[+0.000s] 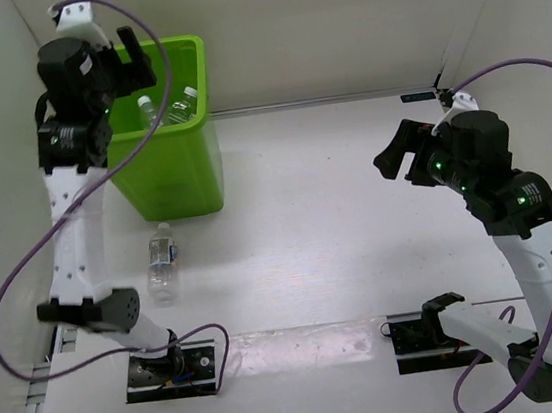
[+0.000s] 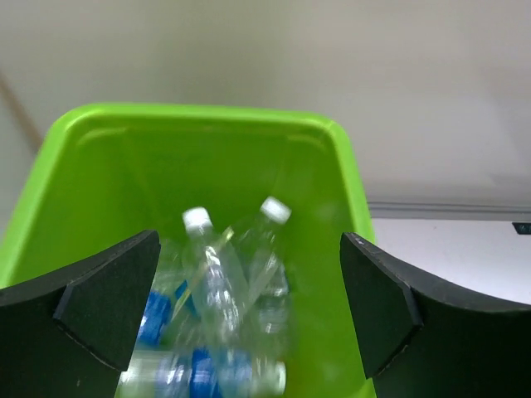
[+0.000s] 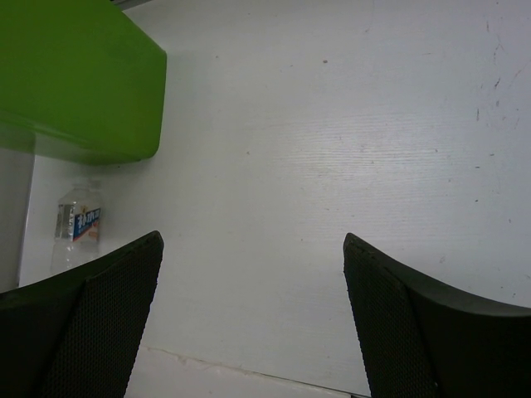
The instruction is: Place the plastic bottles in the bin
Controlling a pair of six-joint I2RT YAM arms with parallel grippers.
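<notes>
The bottle lies below the left gripper and back from it, outside the bin [image 1: 176, 168], so the left gripper should move back and down onto the bottle's labelled middle [image 1: 161, 257].
The lime-green bin [image 1: 176, 168] stands at the far left of the table. Clear bottles with white caps [image 1: 183, 105] lie inside it; the left wrist view shows them blurred, two slim ones [image 2: 211, 282] leaning up and blue-labelled plastic [image 2: 211, 369] below. My left gripper [image 1: 132, 58] hangs open and empty above the bin's mouth [image 2: 249, 124]. One more bottle [image 1: 162, 263] with a red-and-blue label lies on the table in front of the bin, also small in the right wrist view [image 3: 76, 228]. My right gripper [image 1: 401, 156] is open and empty, raised over the table's right side.
White walls close in the table at the back and both sides. A purple cable loops from each arm. The bin's corner [image 3: 91, 83] shows in the right wrist view. Two arm bases sit at the near edge.
</notes>
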